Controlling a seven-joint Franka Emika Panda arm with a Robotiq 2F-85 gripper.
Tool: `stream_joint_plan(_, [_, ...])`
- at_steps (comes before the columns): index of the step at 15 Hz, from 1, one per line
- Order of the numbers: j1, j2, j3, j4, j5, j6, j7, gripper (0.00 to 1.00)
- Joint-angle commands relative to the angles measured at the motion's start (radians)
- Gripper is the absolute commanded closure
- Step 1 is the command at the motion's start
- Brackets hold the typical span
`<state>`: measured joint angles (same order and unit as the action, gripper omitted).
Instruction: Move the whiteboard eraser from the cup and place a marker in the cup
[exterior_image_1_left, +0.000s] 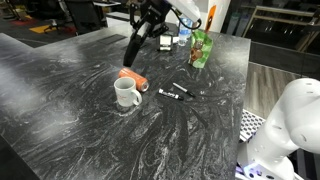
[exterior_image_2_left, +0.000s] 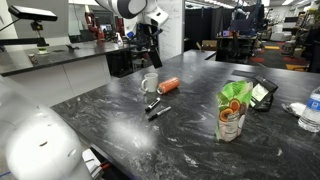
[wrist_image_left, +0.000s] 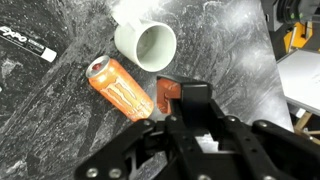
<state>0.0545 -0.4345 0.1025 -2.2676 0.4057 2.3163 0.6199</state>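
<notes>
My gripper holds the eraser. Next it will carry the eraser away from the cup (exterior_image_1_left: 127, 93), past the orange can toward the green snack bag, and down onto empty table.
In the wrist view my gripper (wrist_image_left: 190, 93) is shut on a small black block, the whiteboard eraser (wrist_image_left: 194, 102), held in the air just right of the cup. The cup (wrist_image_left: 147, 45) is a white mug and its inside shows empty. In both exterior views the gripper (exterior_image_1_left: 132, 54) (exterior_image_2_left: 150, 61) hangs above and behind the cup (exterior_image_1_left: 127, 93) (exterior_image_2_left: 149, 84). Two dark markers (exterior_image_1_left: 176, 93) (exterior_image_2_left: 155, 106) lie on the table beside the cup. One of the markers (wrist_image_left: 30, 47) lies at the wrist view's upper left.
An orange can (wrist_image_left: 120, 88) (exterior_image_1_left: 133, 78) (exterior_image_2_left: 168, 85) lies on its side close to the cup. A green snack bag (exterior_image_1_left: 202, 47) (exterior_image_2_left: 233, 110) and a water bottle (exterior_image_1_left: 185, 38) stand farther off on the dark marbled table (exterior_image_1_left: 70, 110). A tilted phone (exterior_image_2_left: 262, 93) sits near the bag.
</notes>
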Motion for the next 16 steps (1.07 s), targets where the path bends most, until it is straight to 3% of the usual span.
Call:
stream_joint_plan(1, [-0.057, -0.125, 0.000, -0.104, -0.014, 0.090, 0.042, 0.93])
stream_joint_plan(9, [-0.148, -0.215, -0.049, -0.338, 0.024, 0.343, 0.069, 0.93])
stream_joint_plan(16, [-0.102, -0.179, -0.201, -0.478, 0.178, 0.525, 0.010, 0.93])
